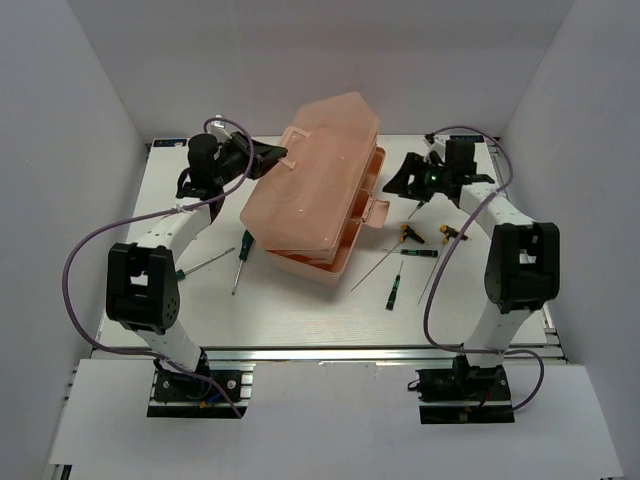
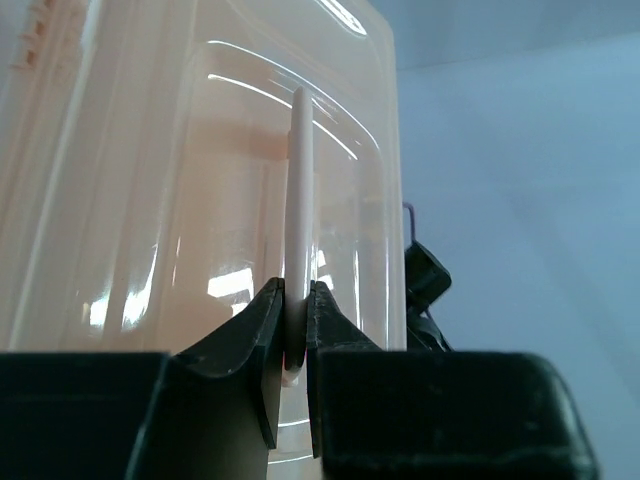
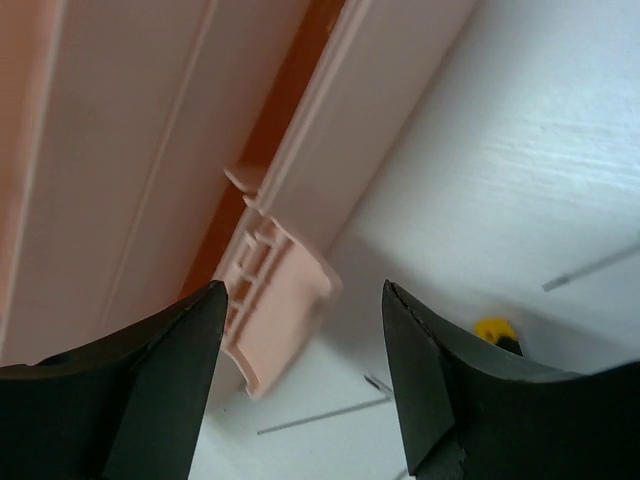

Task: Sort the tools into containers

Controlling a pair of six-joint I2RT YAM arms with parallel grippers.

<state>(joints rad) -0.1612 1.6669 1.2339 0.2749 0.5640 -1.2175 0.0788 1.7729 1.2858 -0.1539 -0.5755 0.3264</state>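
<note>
The left gripper swings the lid handle down and to the left in the top view, over the bare table, next and releases it, since the lid is already raised but not yet folded all the way open.
The salmon-pink toolbox (image 1: 310, 195) sits mid-table, with a gap showing between lid and base. My left gripper (image 1: 268, 155) is shut on the pale lid handle (image 2: 299, 190) at the box's far left side; it also shows in the left wrist view (image 2: 296, 300). My right gripper (image 1: 405, 182) is open and empty; in its wrist view (image 3: 304, 290) the front latch (image 3: 278, 300) hangs just beyond the fingertips. Screwdrivers lie on the table: two green-handled ones (image 1: 243, 248) on the left, and yellow-black T-shaped ones (image 1: 410, 235) and slim black-green ones (image 1: 394, 290) on the right.
The table is white with grey walls close on three sides. Purple cables loop off both arms. Thin shafts (image 3: 320, 417) and a yellow handle (image 3: 495, 328) lie on the table under my right gripper. The tray compartments are hidden under the lid.
</note>
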